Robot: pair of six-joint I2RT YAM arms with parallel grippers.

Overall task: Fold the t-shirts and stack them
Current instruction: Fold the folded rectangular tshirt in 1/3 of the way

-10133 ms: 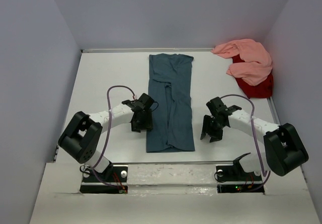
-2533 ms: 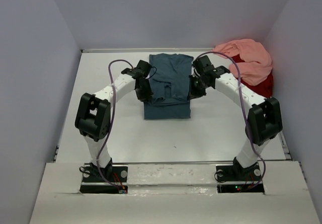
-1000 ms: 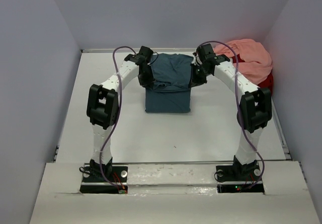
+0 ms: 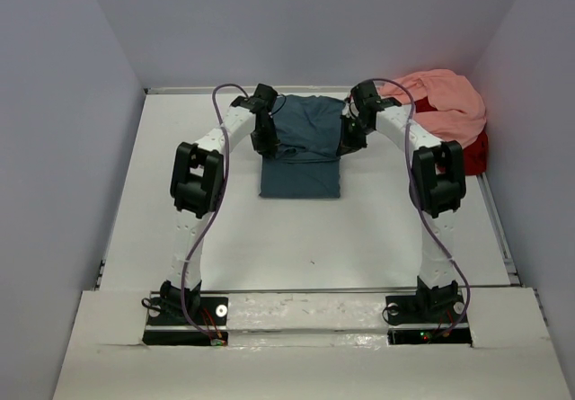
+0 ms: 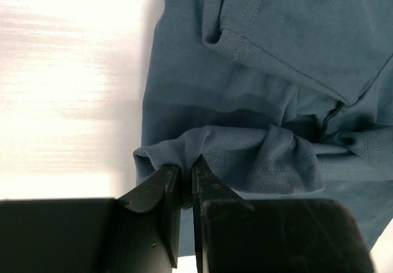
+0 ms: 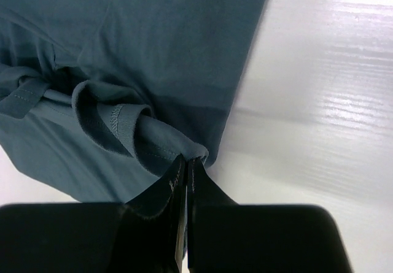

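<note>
The right gripper needs to move down onto the teal shirt's side edge (image 4: 338, 160) (image 6: 212, 153), just below its fingers, and let go of the shirt's hem, since the hem already reaches across the shirt.
The dark teal-blue t-shirt (image 4: 299, 162) lies folded over itself at the back middle of the table. My left gripper (image 4: 266, 143) is shut on its left edge; the left wrist view shows bunched teal cloth (image 5: 233, 156) pinched between the fingertips (image 5: 184, 169). On the opposite side my right gripper (image 4: 345, 143) is shut on the shirt's right edge, the hem (image 6: 147, 138) caught at its tips (image 6: 187, 162). The salmon pink t-shirt (image 4: 445, 103) lies crumpled in the back right corner on top of the red t-shirt (image 4: 472, 153).
White walls (image 4: 63, 148) close in the table on the left, back and right. Both arms (image 4: 202, 175) reach far forward, their elbows high over the white tabletop (image 4: 305, 238). A purple cable (image 4: 216, 112) loops along each arm.
Over the last ten seconds both grippers carried the teal shirt's near end to the back, folding its near third over the middle. In the last second they moved a little farther back.
</note>
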